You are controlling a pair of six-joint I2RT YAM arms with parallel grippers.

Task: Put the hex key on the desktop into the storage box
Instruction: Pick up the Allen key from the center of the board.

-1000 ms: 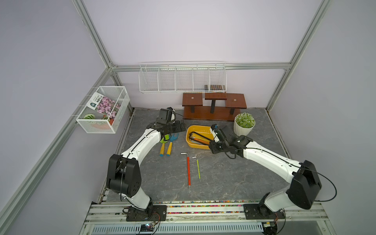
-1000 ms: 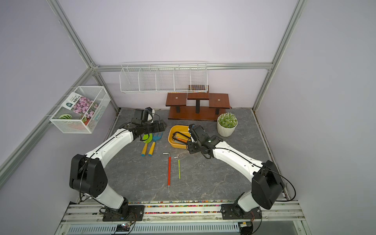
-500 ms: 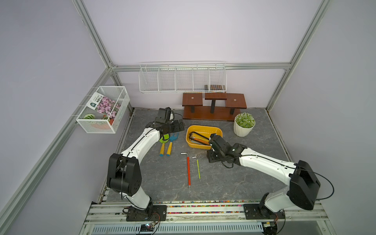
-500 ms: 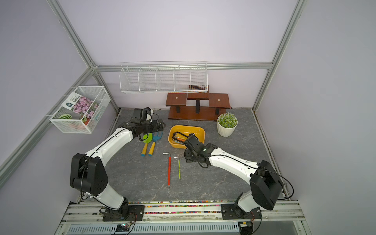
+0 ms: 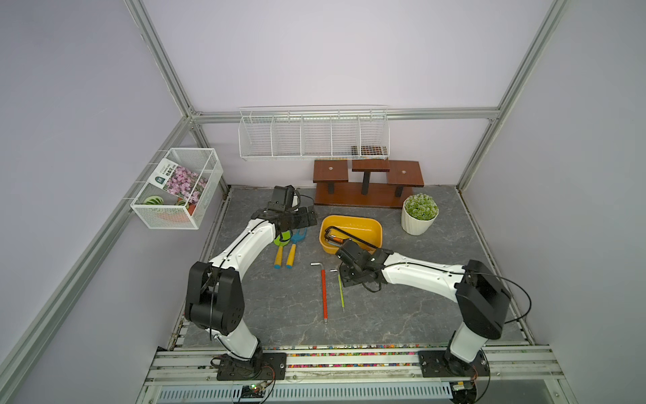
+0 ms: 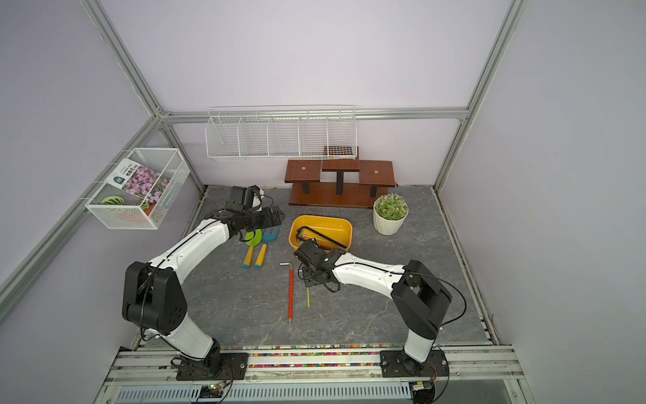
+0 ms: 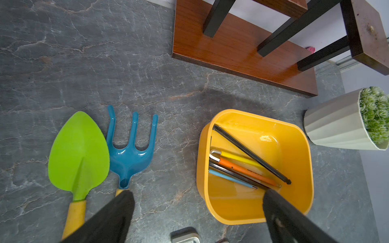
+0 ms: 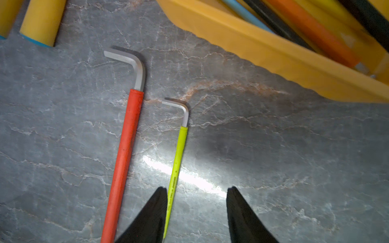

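Observation:
Next, my right gripper lowers toward the red-sleeved key and grips the yellow-green key's lime-green sleeve near its bent end, since it's off-centre by one finger.
Two hex keys lie side by side on the dark marbled desktop: a long red-sleeved hex key and a thinner yellow-green hex key. My right gripper is open low over the yellow-green key, whose shaft runs just inside one fingertip. The yellow storage box behind it holds several hex keys. My left gripper is open and empty beside the box.
A green trowel and a blue hand rake lie left of the box. A white plant pot and a wooden stand sit at the back. White wire baskets hang on the walls.
My right gripper has come away from the storage box, forward and down to the two hex keys on the desktop. The left arm has barely shifted.

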